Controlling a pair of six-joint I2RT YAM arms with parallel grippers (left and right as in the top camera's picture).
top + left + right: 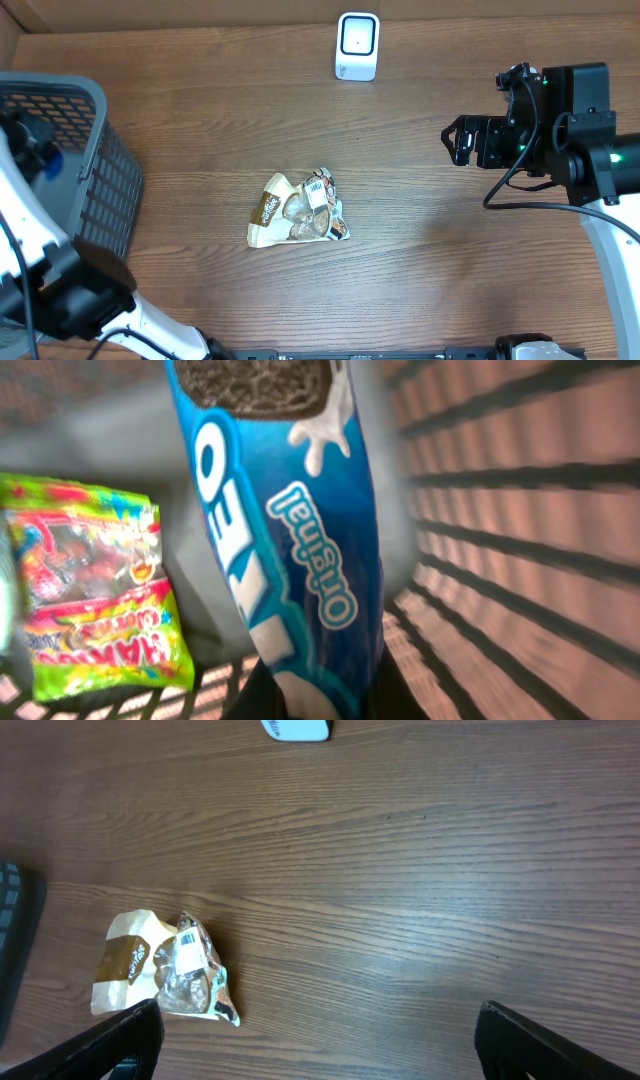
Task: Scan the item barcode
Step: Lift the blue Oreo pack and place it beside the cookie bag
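Observation:
I will next raise my left gripper over the basket's side and go down to the bare wood [236, 212] beside the snack bag to release, because that spot is clear.
In the left wrist view my left gripper [325, 698] is shut on the lower end of a blue Oreo cookie pack [290, 510], which stands up from the jaws inside the dark mesh basket [105, 175]. No barcode shows on the pack's visible side. From overhead, the left gripper [33, 138] is over the basket at the far left. The white barcode scanner [357, 46] stands at the table's back middle. My right gripper [455, 140] hovers open over the right side of the table with nothing between its fingers [110, 1040].
A brown and clear snack bag [297, 210] lies on the wooden table near the centre, also seen in the right wrist view as the snack bag [165, 965]. A green gummy candy bag [90, 580] lies in the basket beside the Oreo pack. The basket wall [520, 510] is close on the right.

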